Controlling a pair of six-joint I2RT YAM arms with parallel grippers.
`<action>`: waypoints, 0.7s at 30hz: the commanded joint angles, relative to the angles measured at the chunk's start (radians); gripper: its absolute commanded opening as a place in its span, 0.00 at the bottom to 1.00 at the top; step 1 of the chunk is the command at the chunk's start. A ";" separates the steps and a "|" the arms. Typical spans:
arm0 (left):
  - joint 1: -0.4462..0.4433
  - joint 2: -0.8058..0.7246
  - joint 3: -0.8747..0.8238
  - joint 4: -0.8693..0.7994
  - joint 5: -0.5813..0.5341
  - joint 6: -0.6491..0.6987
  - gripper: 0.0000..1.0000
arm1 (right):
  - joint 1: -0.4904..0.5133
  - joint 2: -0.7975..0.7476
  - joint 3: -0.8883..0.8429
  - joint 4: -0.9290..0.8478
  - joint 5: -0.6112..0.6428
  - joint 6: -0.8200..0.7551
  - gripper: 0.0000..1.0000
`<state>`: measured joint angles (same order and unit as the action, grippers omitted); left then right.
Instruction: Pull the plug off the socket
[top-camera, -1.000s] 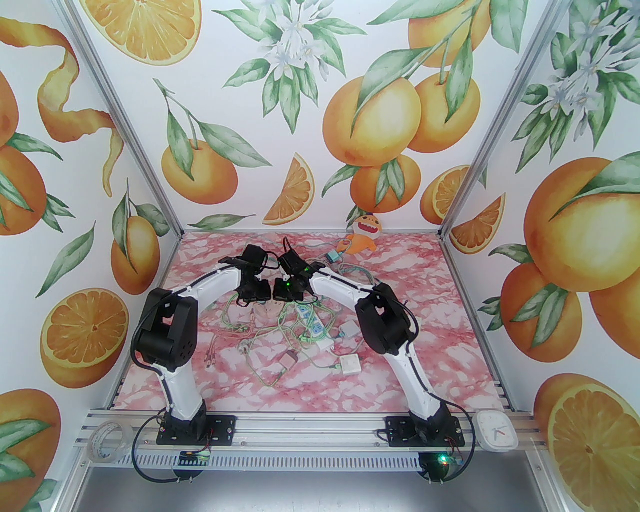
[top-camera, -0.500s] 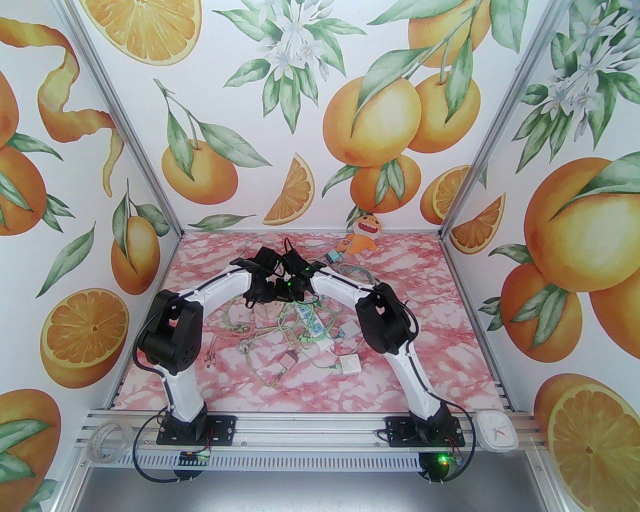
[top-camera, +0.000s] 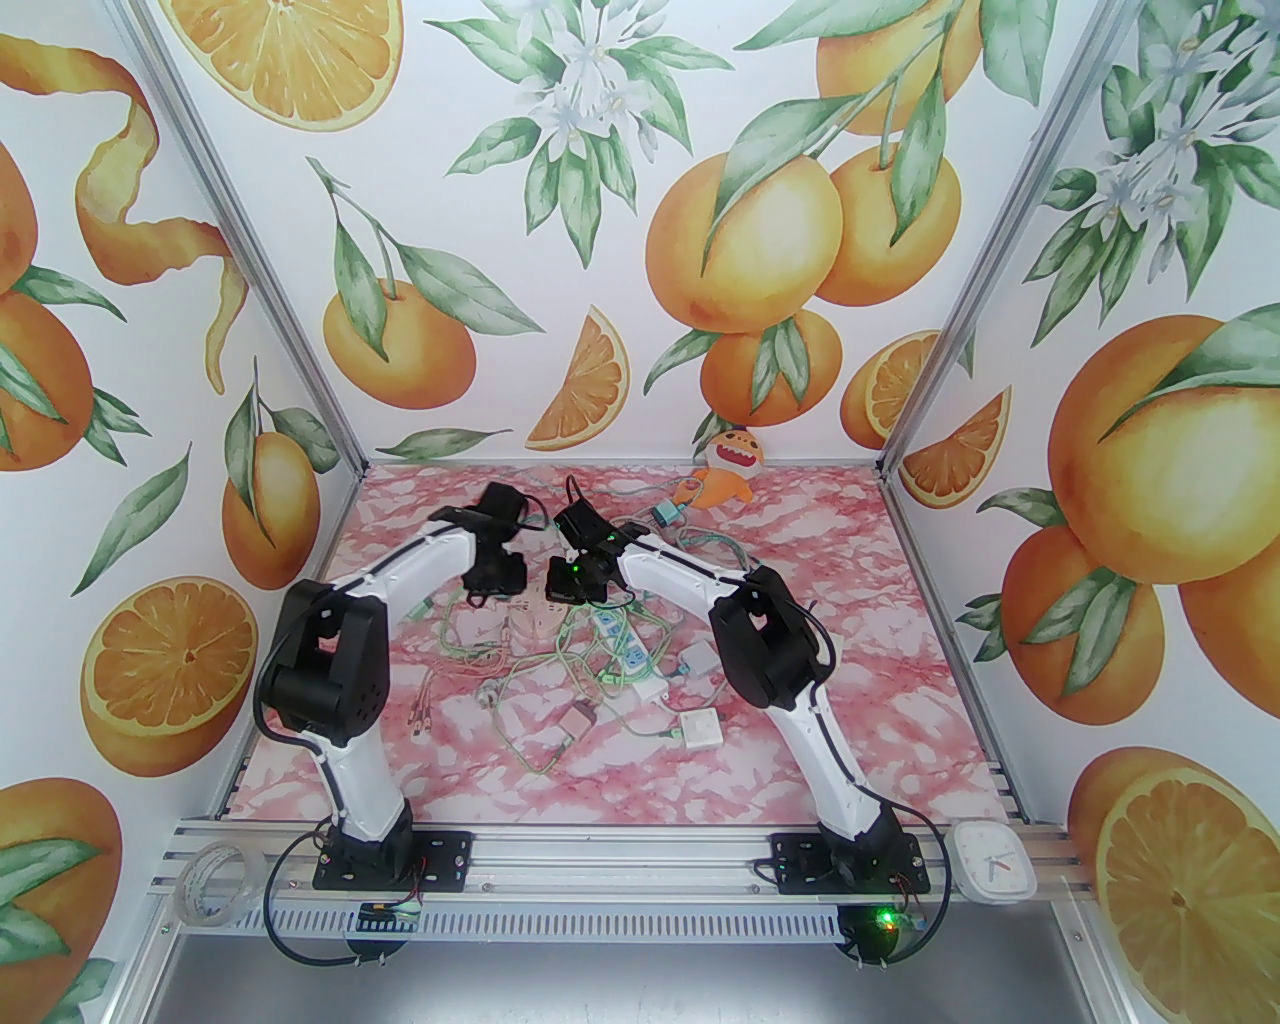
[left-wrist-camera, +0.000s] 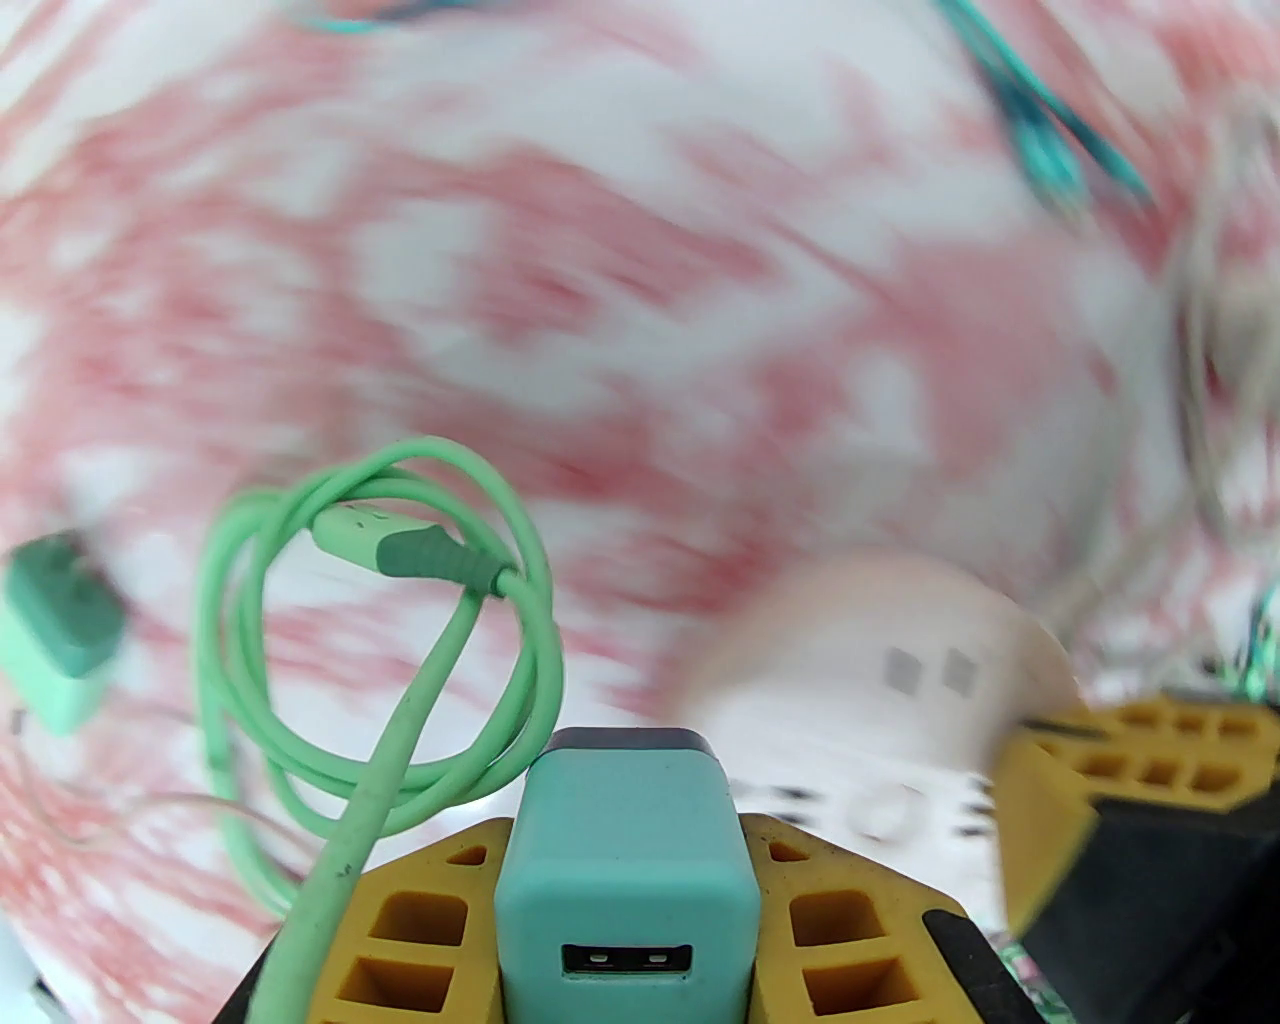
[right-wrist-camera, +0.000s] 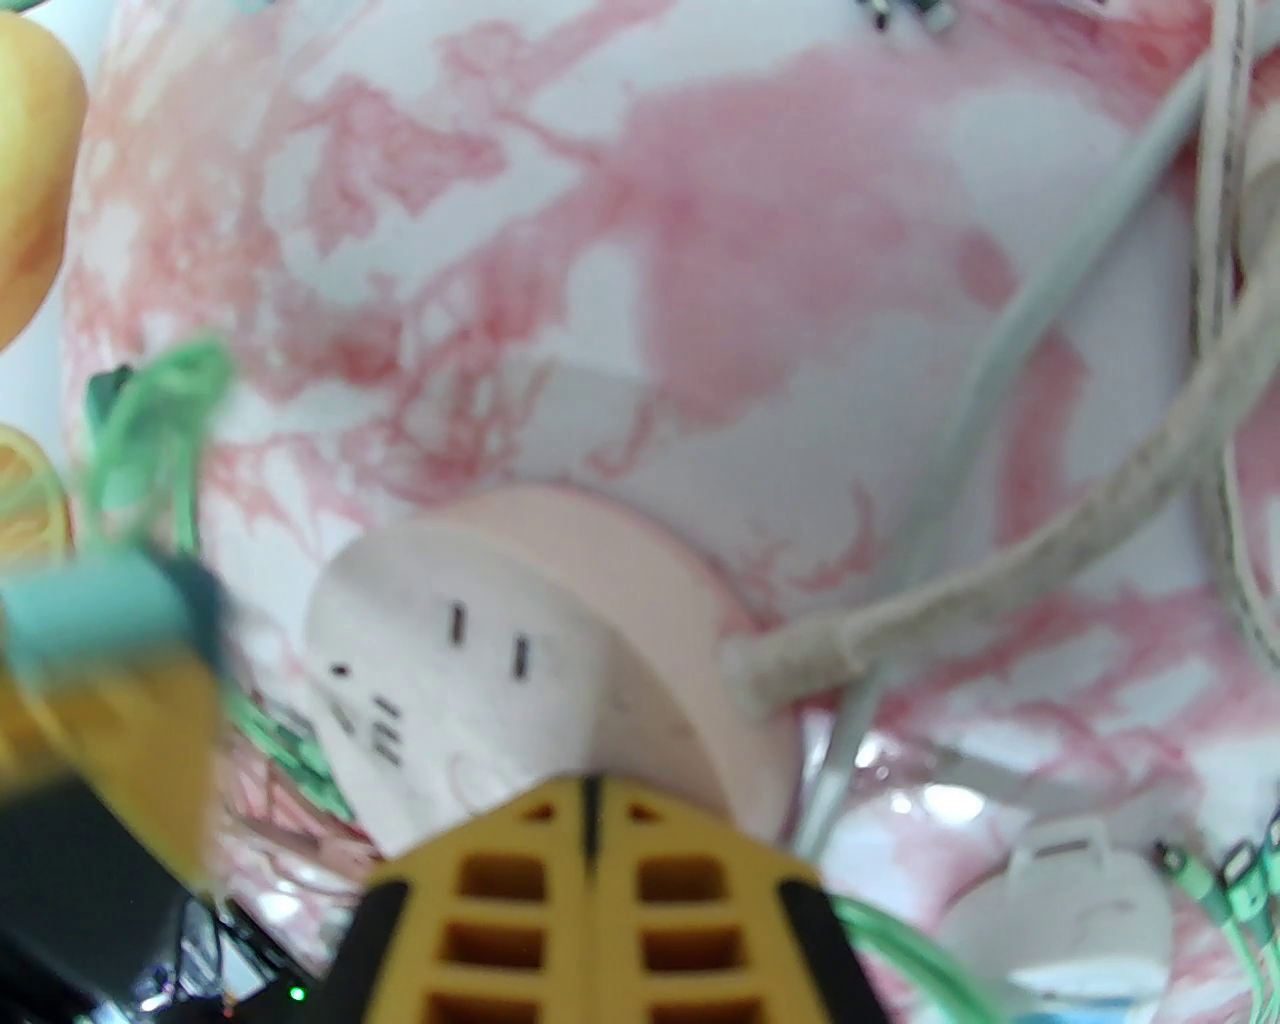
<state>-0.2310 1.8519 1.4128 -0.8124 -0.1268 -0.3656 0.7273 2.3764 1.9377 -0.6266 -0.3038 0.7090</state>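
Observation:
My left gripper will next move outward to let go of the plug on the open marble outward of that gripper, because the plug is clear of the socket.
A teal plug (left-wrist-camera: 625, 860) with a USB port on its near face sits between the yellow fingers of my left gripper (left-wrist-camera: 625, 830), which is shut on it. The plug is clear of the round pink-and-white socket (left-wrist-camera: 880, 690), which lies to its right on the marble table. My right gripper (right-wrist-camera: 590, 790) is shut, and its tips press down on the socket (right-wrist-camera: 470, 660), whose slots are bare. The right wrist view shows the held plug (right-wrist-camera: 90, 600) blurred at the left. From above, the left gripper (top-camera: 492, 580) and right gripper (top-camera: 570, 585) hang side by side over the socket (top-camera: 530, 628).
A looped green cable (left-wrist-camera: 380, 640) and a second teal charger (left-wrist-camera: 60, 620) lie left of the plug. A tangle of cables, a white power strip (top-camera: 620, 650) and white adapters (top-camera: 700, 727) cover the table's middle. A plush toy (top-camera: 728, 462) sits by the back wall.
The left gripper closed in beside the right one over the socket, then drew back to the left with the teal plug. The right arm stayed in place.

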 joint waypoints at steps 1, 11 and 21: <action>0.073 -0.056 0.066 0.009 0.023 0.004 0.06 | 0.035 0.142 -0.073 -0.210 0.069 -0.006 0.00; 0.301 0.092 0.234 0.030 0.162 -0.038 0.09 | 0.033 0.135 -0.057 -0.219 0.072 -0.024 0.00; 0.291 0.367 0.544 -0.159 -0.059 0.099 0.13 | 0.032 0.132 -0.057 -0.210 0.065 -0.019 0.00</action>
<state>0.0723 2.1784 1.9011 -0.8963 -0.1253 -0.3218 0.7326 2.3768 1.9469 -0.6369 -0.2867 0.7052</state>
